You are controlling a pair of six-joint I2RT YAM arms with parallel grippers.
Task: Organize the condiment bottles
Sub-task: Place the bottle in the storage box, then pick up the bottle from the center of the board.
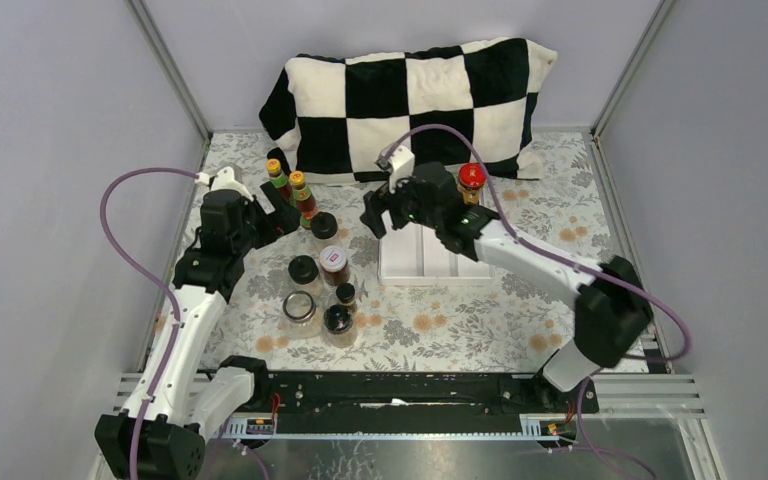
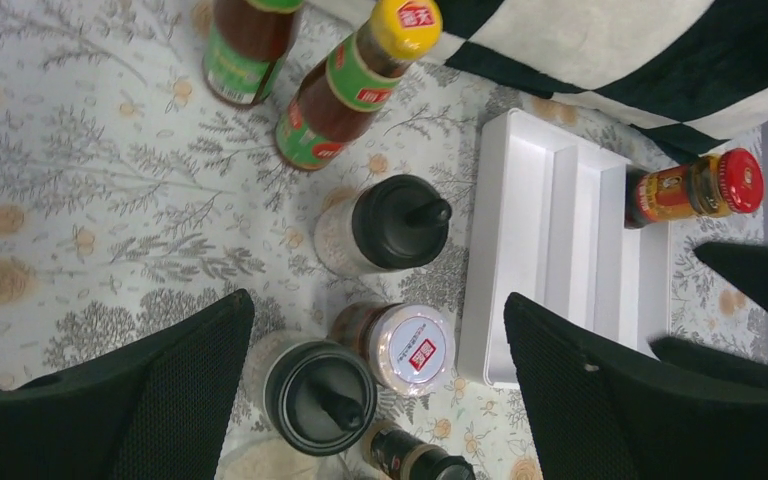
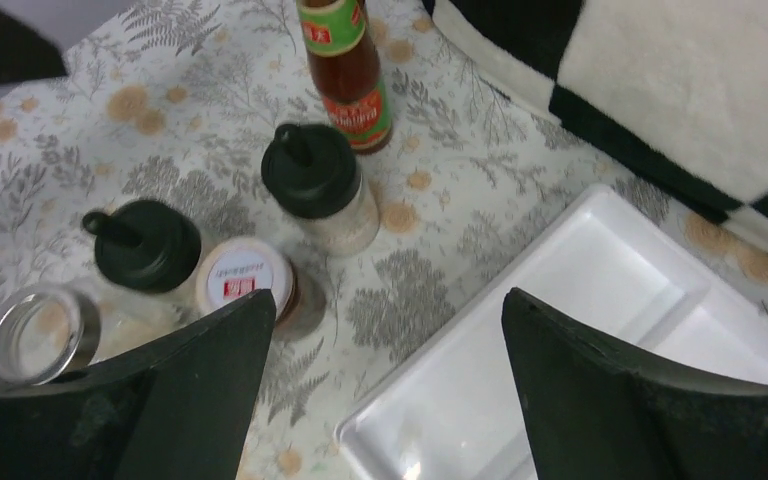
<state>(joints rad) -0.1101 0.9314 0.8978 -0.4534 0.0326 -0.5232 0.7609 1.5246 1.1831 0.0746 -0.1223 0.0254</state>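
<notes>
The nearer sauce bottle, outside the tray (image 1: 430,262), stands left of my right gripper in the top view, so next I will move that way and close around its yellow cap.
Two slim yellow-capped sauce bottles (image 1: 273,172) (image 1: 300,190) stand at the back left, in front of the pillow. Below them is a cluster: black-capped jars (image 1: 324,226) (image 1: 303,270) (image 1: 338,320), a white-lidded jar (image 1: 334,262) and a squat clear glass jar (image 1: 299,307). A red-lidded jar (image 1: 471,180) stands at the far right corner of the white tray (image 1: 430,262), seemingly inside it. My left gripper (image 1: 278,212) is open and empty above the cluster (image 2: 380,330). My right gripper (image 1: 384,215) is open and empty over the tray's left edge (image 3: 390,340).
A black-and-white checked pillow (image 1: 410,105) lies along the back wall. The tray has long parallel compartments (image 2: 550,230). Grey walls close the left, right and back sides. A small dark bottle (image 2: 420,462) stands in the cluster's near part.
</notes>
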